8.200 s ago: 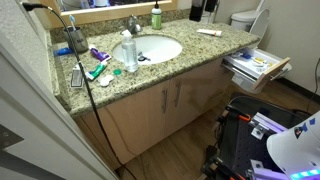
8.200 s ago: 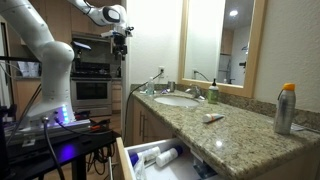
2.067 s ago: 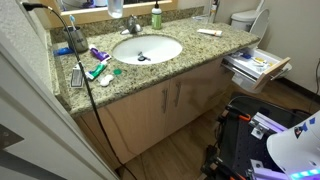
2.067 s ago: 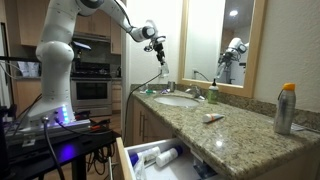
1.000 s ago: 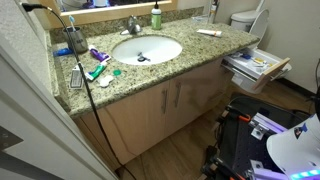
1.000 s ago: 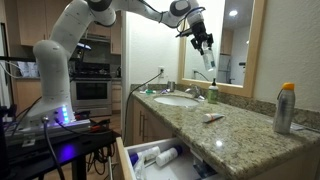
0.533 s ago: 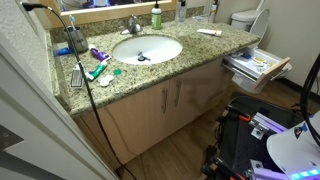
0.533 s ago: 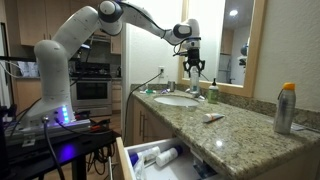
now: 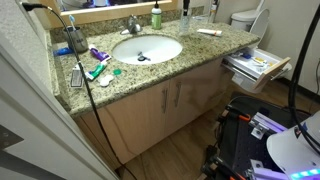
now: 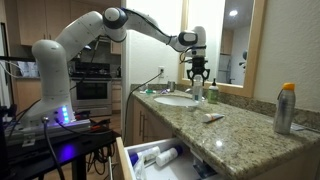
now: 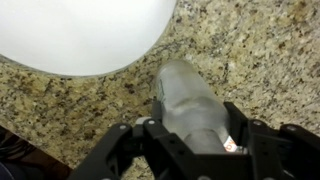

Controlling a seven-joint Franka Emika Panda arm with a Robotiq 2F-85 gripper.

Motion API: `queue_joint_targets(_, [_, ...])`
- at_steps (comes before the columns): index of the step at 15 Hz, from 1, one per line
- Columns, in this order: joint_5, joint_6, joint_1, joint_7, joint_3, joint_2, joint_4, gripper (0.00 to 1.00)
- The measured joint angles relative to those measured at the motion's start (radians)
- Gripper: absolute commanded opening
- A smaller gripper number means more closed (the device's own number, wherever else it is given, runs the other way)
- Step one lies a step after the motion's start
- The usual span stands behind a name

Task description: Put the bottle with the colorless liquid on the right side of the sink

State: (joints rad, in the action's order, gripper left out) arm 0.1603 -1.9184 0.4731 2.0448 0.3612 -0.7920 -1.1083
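The gripper lowers the bottle onto the granite between the basin [image 11: 80, 30] and the white tube next, since the bottle still hangs above the counter.
In the wrist view my gripper [image 11: 190, 138] is shut on the bottle with the colorless liquid [image 11: 188, 95], a clear, greyish bottle held between the black fingers [image 11: 118, 145]. It hangs over the speckled granite counter [image 11: 260, 50], just past the white sink basin [image 11: 80, 30]. In an exterior view the gripper [image 10: 197, 72] holds the bottle [image 10: 197, 91] low by the faucet, next to a green bottle [image 10: 212, 92]. In an exterior view from above, the gripper [image 9: 184, 8] is at the counter's back edge beyond the sink [image 9: 147, 48]; the bottle is hard to make out there.
A green soap bottle [image 9: 155, 15] and the faucet [image 9: 133, 25] stand behind the basin. Toothbrushes and tubes [image 9: 95, 68] lie on one side, a white tube [image 9: 208, 32] on the other. An open drawer [image 9: 255, 65] juts out below. A tall spray can [image 10: 285, 108] stands further along.
The arm has carried the bottle down from high in front of the mirror to just above the counter beside the green bottle. The grip had first closed on it.
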Motion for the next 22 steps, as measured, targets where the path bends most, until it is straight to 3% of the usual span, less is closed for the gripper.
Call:
queue_joint_targets(11, [-0.001,-0.075,0.039,0.134,0.005,-0.068,0.015,0.37])
queue_joint_targets(12, [0.000,-0.070,0.044,0.143,0.006,-0.075,0.026,0.87])
queue_joint_targets(16, [0.003,-0.052,0.065,0.181,-0.002,-0.092,0.065,1.00])
queue_joint_targets(19, [0.004,-0.073,0.068,0.161,-0.022,-0.090,0.128,1.00])
queue_joint_targets(22, [-0.003,-0.107,0.021,0.107,-0.038,-0.034,0.174,1.00])
